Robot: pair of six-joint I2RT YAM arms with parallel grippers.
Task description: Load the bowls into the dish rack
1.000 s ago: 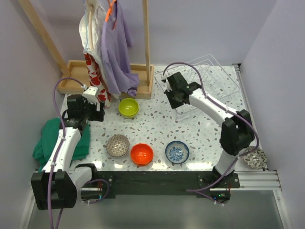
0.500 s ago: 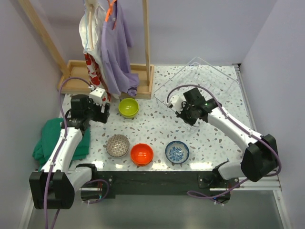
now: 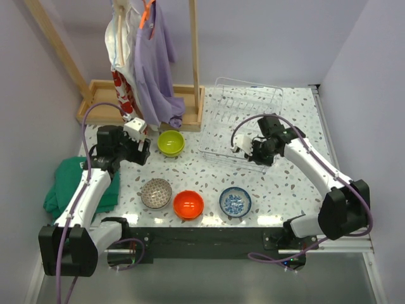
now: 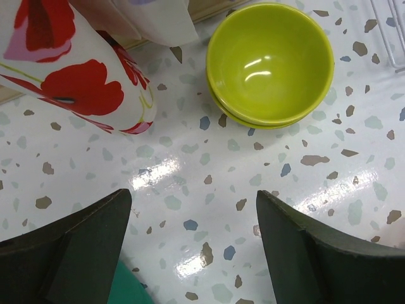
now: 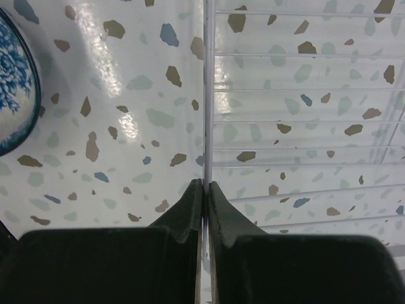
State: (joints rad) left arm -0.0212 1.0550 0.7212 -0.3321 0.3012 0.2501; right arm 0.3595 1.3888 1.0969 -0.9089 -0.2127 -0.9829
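The right gripper draws the dish rack's near rim wire (image 5: pixel 207 95) toward the right in the top view and slightly outward next, then releases it, since the dish rack lies crooked.
The dish rack (image 3: pixel 243 107) lies flat on the table at the back right. My right gripper (image 3: pixel 250 152) is shut on its near rim wire (image 5: pixel 207 95), seen pinched between the jaws of the right gripper (image 5: pixel 205 185). The lime green bowl (image 3: pixel 171 142) stands just right of my left gripper (image 3: pixel 144 152). In the left wrist view, the left gripper (image 4: pixel 193 197) is open over bare table, with the green bowl (image 4: pixel 271 63) ahead. Along the front stand a grey-brown speckled bowl (image 3: pixel 156 193), an orange-red bowl (image 3: pixel 188 204) and a blue-patterned bowl (image 3: pixel 235 202), whose edge (image 5: pixel 12 95) shows in the right wrist view.
A wooden tray base with posts (image 3: pixel 101 107) stands at the back left, with clothes (image 3: pixel 152 63) hanging down over it. A poppy-print cloth (image 4: pixel 82 69) hangs close to my left gripper. A green cloth (image 3: pixel 82 183) lies at the table's left edge.
The rack still lies flat on the table, drawn nearer by my right gripper. My left gripper has crept right toward the green bowl.
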